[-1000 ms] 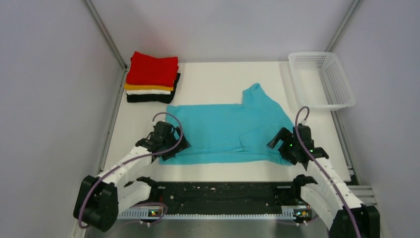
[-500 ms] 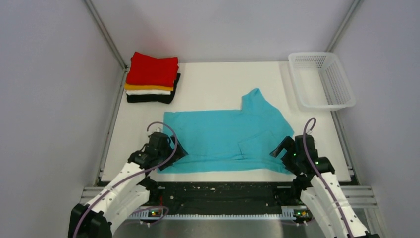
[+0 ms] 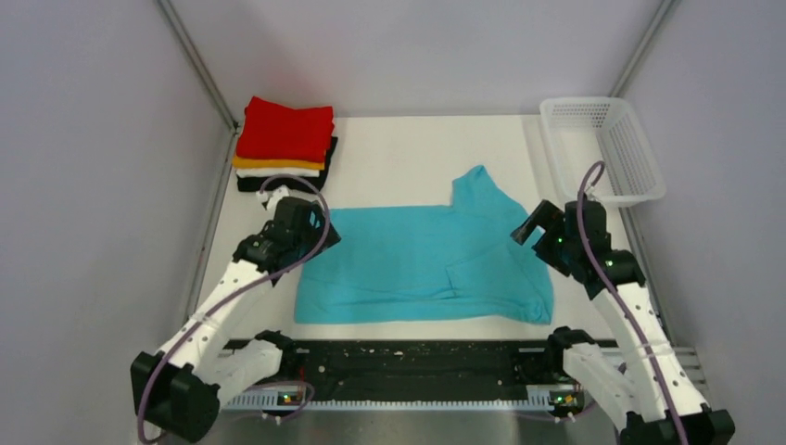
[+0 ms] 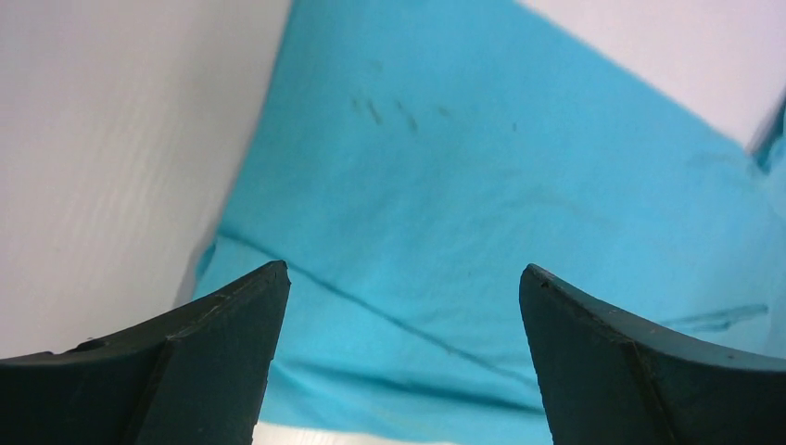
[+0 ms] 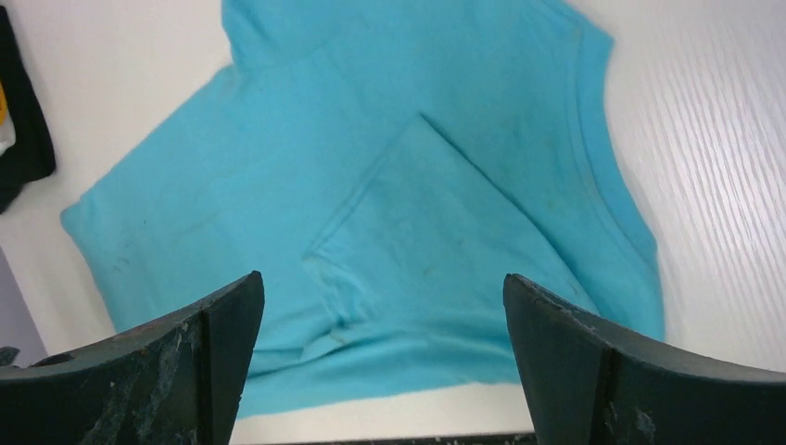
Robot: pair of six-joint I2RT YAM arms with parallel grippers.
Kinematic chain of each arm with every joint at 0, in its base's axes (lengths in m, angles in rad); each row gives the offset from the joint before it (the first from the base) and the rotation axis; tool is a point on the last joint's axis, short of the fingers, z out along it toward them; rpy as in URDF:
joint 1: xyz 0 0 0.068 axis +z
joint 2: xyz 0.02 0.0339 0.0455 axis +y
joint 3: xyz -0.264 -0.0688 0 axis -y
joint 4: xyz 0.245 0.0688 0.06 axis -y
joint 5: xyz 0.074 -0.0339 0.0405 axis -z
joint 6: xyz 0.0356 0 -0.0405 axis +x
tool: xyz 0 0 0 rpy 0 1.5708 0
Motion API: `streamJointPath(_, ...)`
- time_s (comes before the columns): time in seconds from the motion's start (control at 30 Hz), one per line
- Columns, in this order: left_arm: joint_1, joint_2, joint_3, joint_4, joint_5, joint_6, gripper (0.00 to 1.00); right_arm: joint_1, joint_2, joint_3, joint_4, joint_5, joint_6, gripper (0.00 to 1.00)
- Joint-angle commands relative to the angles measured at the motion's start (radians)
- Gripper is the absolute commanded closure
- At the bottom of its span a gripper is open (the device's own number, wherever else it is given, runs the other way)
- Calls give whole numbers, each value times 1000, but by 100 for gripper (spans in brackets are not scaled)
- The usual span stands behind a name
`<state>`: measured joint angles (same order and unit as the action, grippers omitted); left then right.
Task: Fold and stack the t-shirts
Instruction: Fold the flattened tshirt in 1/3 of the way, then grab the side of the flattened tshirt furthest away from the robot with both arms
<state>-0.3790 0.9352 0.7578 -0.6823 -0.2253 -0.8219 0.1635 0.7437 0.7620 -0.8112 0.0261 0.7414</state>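
The open fingers of my left gripper move outward and down to the shirt's far corner [image 3: 332, 211] next, since they hover short of the shirt's far edge.
A turquoise-blue t-shirt [image 3: 408, 264] lies flat across the table's near half. One sleeve [image 3: 480, 190] points to the far side and the other is folded onto the body [image 5: 436, 213]. My left gripper [image 3: 315, 232] hovers open above the shirt's left edge, with cloth [image 4: 445, 185] below its empty jaws [image 4: 403, 278]. My right gripper [image 3: 536, 227] hangs open over the shirt's right end, nothing between its fingers [image 5: 385, 287]. At the far left stands a folded stack of t-shirts with red on top [image 3: 285, 130] and orange, white and black below.
A white mesh basket [image 3: 640, 176] stands at the far right corner. A black strip [image 3: 417, 362] runs along the table's near edge between the arm bases. Metal frame posts and grey walls close in both sides.
The turquoise shirt first slid a little toward the near edge, then stayed. Both open grippers have left its near hem, rising and moving toward the far side along the shirt's two ends.
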Motion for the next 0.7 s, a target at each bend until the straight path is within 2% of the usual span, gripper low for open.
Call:
streamJointPath(0.0,104,190,136,103,-86,98,1,10,136,50,260,13,-90,1)
streamJointPath(0.1,228,373,197,212,28,124,1,8,297,92,411,5,-119,1)
streamJointPath(0.23,303,616,355,263,34,157,1,8,538,236,441,-21,-171,1)
streamJointPath(0.3,325,721,423,305,80,189,1,9,620,286,451,-66,-184,1)
streamJointPath(0.37,348,819,494,309,131,213,3,9,676,306,472,-88,-193,1)
streamJointPath(0.47,355,948,619,207,162,245,9,9,721,314,499,-91,-203,1)
streamJointPath(0.6,355,1036,642,197,264,268,22,8,770,339,501,-83,-210,1)
streamJointPath(0.67,352,1047,622,192,280,262,24,7,790,354,500,-89,-210,1)
